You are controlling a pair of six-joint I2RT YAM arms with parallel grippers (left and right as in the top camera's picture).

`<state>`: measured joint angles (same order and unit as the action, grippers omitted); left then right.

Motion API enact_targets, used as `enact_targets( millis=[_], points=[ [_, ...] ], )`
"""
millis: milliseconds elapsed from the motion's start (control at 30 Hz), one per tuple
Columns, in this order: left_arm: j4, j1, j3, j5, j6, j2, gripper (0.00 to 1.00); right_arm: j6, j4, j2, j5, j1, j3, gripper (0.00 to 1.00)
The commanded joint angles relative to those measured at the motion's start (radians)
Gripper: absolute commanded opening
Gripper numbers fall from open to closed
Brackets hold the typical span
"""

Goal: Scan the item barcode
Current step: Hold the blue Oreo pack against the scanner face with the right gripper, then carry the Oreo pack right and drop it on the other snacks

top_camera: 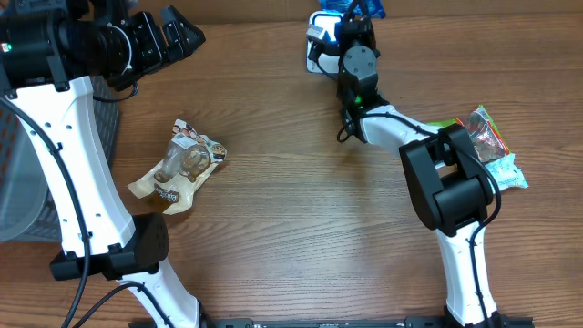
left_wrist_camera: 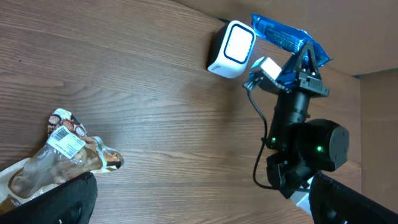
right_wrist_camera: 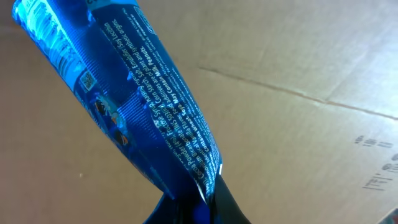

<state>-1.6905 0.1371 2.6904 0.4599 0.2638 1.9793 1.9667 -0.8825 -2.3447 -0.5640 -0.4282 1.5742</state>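
Note:
Next, my right gripper swings back and down onto the green and red packets and releases, since they lie below, to its right in the overhead view.
The item, a shiny blue packet with white print, is pinched at its lower end by my right gripper, which is shut on it. The overhead view shows the blue packet held up at the table's far edge, just right of the white scanner. Seen from the left wrist, the packet tilts above and to the right of the scanner, whose lit window faces up. My left gripper hovers at the far left, open, with nothing between its fingers.
A clear snack bag with a brown label lies left of centre on the wooden table. Green and red packets lie at the right edge. A grey basket stands at the left edge. Cardboard fills the background behind the packet.

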Motion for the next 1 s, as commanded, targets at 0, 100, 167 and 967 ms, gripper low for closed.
enact_targets(
  millis=[0,100,167,967],
  points=[
    [0.001,-0.006,0.014,0.001,0.013,-0.015,1.0,-0.132,-0.019,0.05,-0.029,-0.047,0.015,0.04],
    [0.001,-0.006,0.014,0.001,0.013,-0.015,1.0,-0.339,0.069,0.104,-0.061,-0.075,0.015,0.04],
    [0.001,-0.006,0.014,0.001,0.013,-0.015,1.0,-0.448,0.203,0.158,-0.076,-0.089,0.015,0.04],
    [0.001,-0.006,0.014,0.001,0.013,-0.015,1.0,-2.174,1.764,0.843,0.117,0.131,0.016,0.04]
  ],
)
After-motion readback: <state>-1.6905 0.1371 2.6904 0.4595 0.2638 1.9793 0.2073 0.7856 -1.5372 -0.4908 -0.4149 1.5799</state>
